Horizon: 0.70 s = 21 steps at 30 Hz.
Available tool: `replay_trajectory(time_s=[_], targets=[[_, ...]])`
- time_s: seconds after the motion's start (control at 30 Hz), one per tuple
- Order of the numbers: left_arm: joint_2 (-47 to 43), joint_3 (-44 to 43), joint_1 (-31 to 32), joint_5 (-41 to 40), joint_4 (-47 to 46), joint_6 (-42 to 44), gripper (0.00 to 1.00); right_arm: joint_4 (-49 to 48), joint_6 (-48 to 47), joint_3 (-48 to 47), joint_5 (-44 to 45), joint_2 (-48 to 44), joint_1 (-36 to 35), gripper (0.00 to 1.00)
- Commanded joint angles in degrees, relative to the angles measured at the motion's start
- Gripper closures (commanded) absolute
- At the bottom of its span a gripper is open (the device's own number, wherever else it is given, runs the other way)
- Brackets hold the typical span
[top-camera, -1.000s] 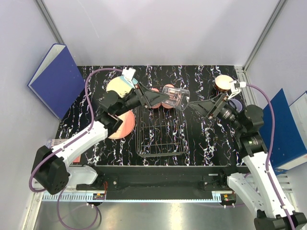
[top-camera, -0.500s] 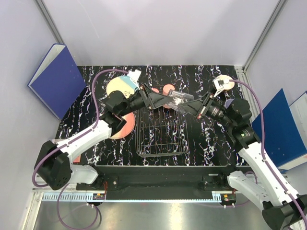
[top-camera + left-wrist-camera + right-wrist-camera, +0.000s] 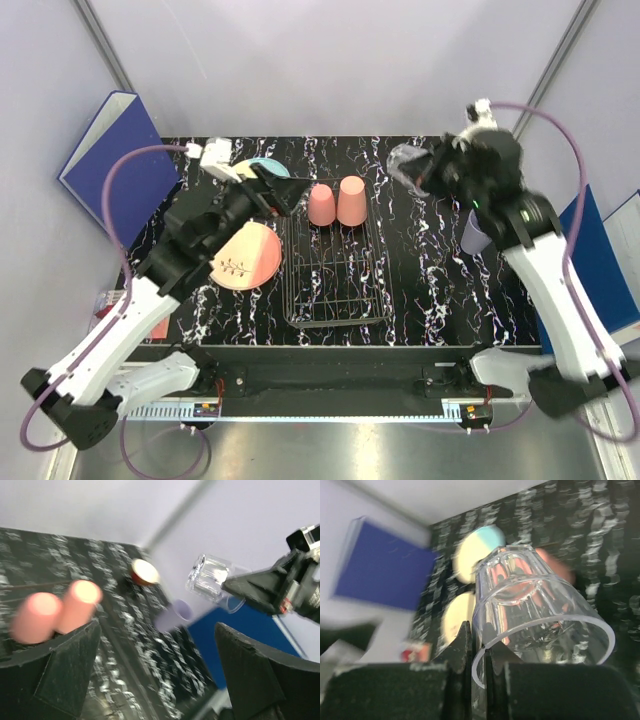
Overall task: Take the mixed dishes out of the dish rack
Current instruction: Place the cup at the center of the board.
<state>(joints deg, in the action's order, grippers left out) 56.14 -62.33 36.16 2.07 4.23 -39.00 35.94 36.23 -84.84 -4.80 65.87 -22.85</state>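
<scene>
The spot for the glass is below my right gripper. The gripper will next tip down, lower the glass and let it go on bare tabletop beside the rack's far end [image 3: 402, 206].
The clear glass [image 3: 530, 605] hangs in the air at the back right, and my right gripper [image 3: 479, 652] is shut on its rim, one finger inside and one outside. In the top view the glass [image 3: 403, 158] and right gripper [image 3: 418, 172] are raised above the table. My left gripper [image 3: 287, 194] is open and holds nothing, just left of the dish rack [image 3: 335, 270]. Two salmon-pink cups [image 3: 322, 203] [image 3: 351, 200] stand upside down at the rack's far end. A salmon-pink plate [image 3: 250, 255] and a blue-and-cream plate [image 3: 262, 166] lie left of the rack. The lavender cup [image 3: 472, 232] and red bowl [image 3: 145, 571] stand at the right.
A blue binder [image 3: 115, 165] leans at the table's back left. Another blue binder [image 3: 600, 270] stands off the right edge. The rack's near half holds nothing. White walls close in the back and both sides.
The glass went from my left gripper to my right. The left jaws opened and drew back leftward. The right arm shut on the rim and swung the glass up to the back right.
</scene>
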Motion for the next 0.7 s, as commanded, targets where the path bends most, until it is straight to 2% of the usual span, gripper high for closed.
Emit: replay_trajectory(time_s=[0.0,0.1,0.13,0.2,0.23,0.27,0.3,0.37,0.4,0.5,0.67], targets=[[-3.0,-0.9,0.0,-15.7,15.9,5.5,0.01,19.1,-4.5,-14.5,19.5,16.9,0.6,1.0],[-5.9,1.7,0.0,-17.4,18.1,4.7,0.01,26.3,-2.8,-29.6,23.1,30.1,2.9,1.0],[-6.7,2.3,0.0,-17.9,18.4,4.7,0.01,29.2,-1.6,-39.6,22.8,37.9,3.9,1.0],[-8.7,4.1,0.0,-18.0,18.8,4.6,0.01,40.2,0.9,-52.5,21.2,47.0,5.5,1.0],[-9.2,4.6,0.0,-17.9,18.9,4.6,0.01,43.7,1.1,-66.5,20.0,56.3,7.0,1.0],[-9.6,5.2,0.0,-17.6,19.0,4.6,0.01,48.7,1.3,-73.1,16.7,60.5,7.7,1.0],[-10.3,5.4,0.0,-17.6,19.3,4.5,0.01,49.7,2.6,-79.9,14.8,65.7,9.8,1.0],[-10.6,6.4,0.0,-17.3,19.5,4.5,0.01,48.0,4.7,-80.0,9.1,67.7,11.9,1.0],[-10.8,6.8,0.0,-17.3,19.5,4.4,0.01,46.6,5.9,-76.7,8.0,68.0,12.6,1.0],[-10.6,8.5,0.0,-16.9,19.6,3.5,0.01,41.8,6.8,-72.7,9.5,68.4,13.4,1.0],[-8.9,11.3,0.0,-15.8,19.6,2.5,0.01,43.9,6.3,-73.0,9.4,74.3,12.7,1.0]])
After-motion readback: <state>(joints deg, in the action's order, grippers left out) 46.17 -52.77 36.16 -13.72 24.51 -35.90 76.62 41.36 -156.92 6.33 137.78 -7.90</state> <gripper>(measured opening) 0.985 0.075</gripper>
